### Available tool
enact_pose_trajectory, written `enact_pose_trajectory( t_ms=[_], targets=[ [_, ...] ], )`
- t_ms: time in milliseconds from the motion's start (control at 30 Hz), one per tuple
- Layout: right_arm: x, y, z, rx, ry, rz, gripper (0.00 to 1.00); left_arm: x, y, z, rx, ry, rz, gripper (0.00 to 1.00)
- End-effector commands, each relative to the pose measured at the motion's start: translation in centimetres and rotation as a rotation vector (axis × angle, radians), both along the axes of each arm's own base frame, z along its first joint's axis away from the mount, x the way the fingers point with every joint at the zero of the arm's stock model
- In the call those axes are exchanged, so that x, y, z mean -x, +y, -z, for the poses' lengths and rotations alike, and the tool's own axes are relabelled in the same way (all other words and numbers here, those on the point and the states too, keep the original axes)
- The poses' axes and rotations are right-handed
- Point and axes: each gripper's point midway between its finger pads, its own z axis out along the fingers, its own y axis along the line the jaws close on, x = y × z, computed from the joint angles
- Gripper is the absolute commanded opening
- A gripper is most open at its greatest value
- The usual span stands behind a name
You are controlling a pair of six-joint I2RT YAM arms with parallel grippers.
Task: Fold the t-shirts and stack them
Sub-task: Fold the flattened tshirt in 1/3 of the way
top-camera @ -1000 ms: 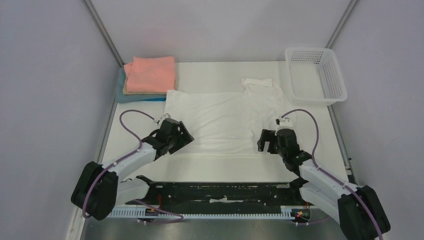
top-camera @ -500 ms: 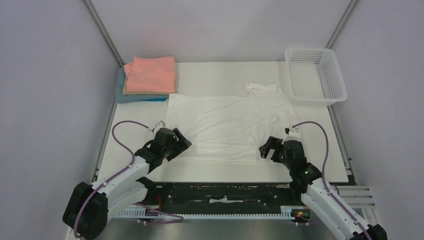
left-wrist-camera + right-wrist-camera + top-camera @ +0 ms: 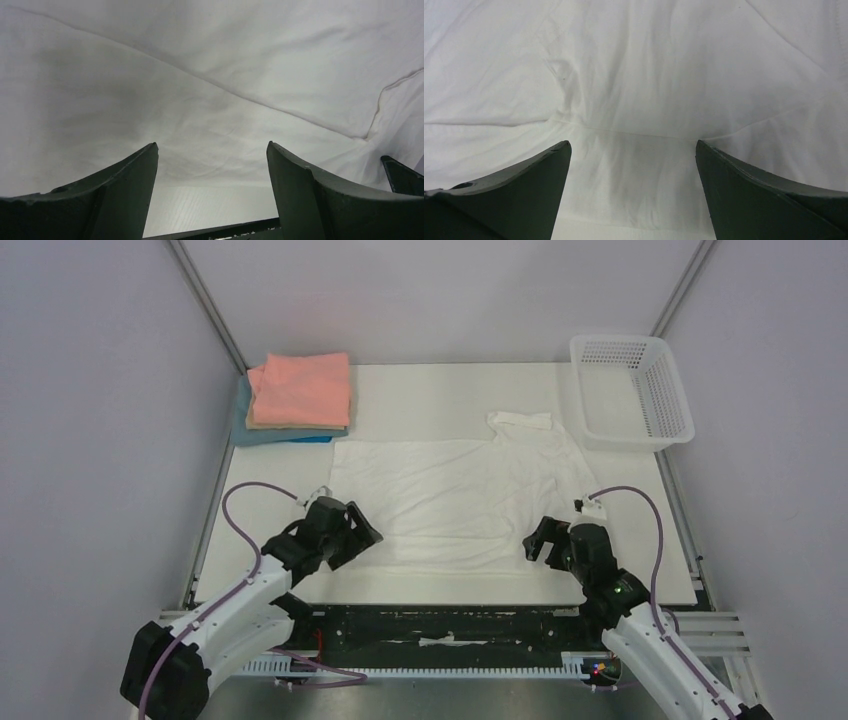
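My left gripper should move outward and down next to close on the white t-shirt's far corner (image 3: 340,445) by the folded stack, because the shirt's near side is already folded over and its far side is not yet folded.
A large white t-shirt (image 3: 450,490) lies flat mid-table with its near side folded over, one sleeve (image 3: 520,421) toward the back. Folded shirts are stacked at the back left: salmon-pink (image 3: 300,388) on top, tan (image 3: 290,426) under it, blue (image 3: 243,430) at the bottom. My left gripper (image 3: 366,533) is open at the shirt's near left corner. In the left wrist view (image 3: 211,145) the shirt's folded near edge and bare table lie between its fingers. My right gripper (image 3: 536,542) is open at the near right corner. In the right wrist view (image 3: 632,142) it is low over the white cloth (image 3: 634,90), holding nothing.
A white lattice basket (image 3: 632,390) stands at the back right, just beyond the shirt's sleeve. The table's near edge and a black rail (image 3: 440,620) run just in front of both grippers. Grey walls close in both sides.
Both grippers have drawn back toward the near edge. The white shirt's folded near edge has come nearer with them and the shirt lies wider and flatter.
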Motion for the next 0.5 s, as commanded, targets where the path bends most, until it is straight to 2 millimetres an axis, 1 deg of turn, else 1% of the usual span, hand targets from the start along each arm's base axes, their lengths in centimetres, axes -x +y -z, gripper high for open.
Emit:
enact_pose_trajectory(
  t_ms=[0, 67, 133, 200, 233, 367, 400, 433, 467],
  targets=[
    [-2.2, 0.6, -3.8, 0.031, -0.117, -0.047, 0.98, -2.9, 0.3, -4.1, -0.083, -0.089, 0.005, 0.85],
    [-3.6, 0.4, -6.1, 0.057, -0.191, -0.036, 0.98, -4.5, 0.7, -5.6, -0.128, -0.117, -0.029, 0.85],
    [-4.6, -0.2, -8.2, 0.09, -0.234, -0.011, 0.98, -6.3, 1.2, -6.5, -0.174, -0.135, -0.061, 0.86],
    [-5.3, -0.3, -9.4, 0.121, -0.254, -0.016, 0.98, -8.8, 2.1, -7.4, -0.213, -0.147, -0.108, 0.86],
    [-5.5, -0.4, -9.7, 0.137, -0.257, -0.02, 0.98, -9.9, 2.4, -7.7, -0.225, -0.149, -0.115, 0.86],
    [-6.1, -0.7, -9.2, 0.207, -0.24, -0.039, 0.98, -16.2, 4.4, -8.5, -0.187, -0.179, -0.177, 0.86],
    [-6.2, -0.5, -9.0, 0.221, -0.238, -0.058, 0.98, -17.5, 4.5, -8.4, -0.161, -0.173, -0.164, 0.86],
    [-6.2, -0.5, -8.8, 0.24, -0.229, -0.074, 0.98, -19.1, 4.8, -8.3, -0.155, -0.188, -0.153, 0.86],
    [-6.3, -0.5, -8.5, 0.258, -0.221, -0.089, 0.98, -20.4, 5.4, -7.8, -0.174, -0.192, -0.161, 0.86]
  ],
)
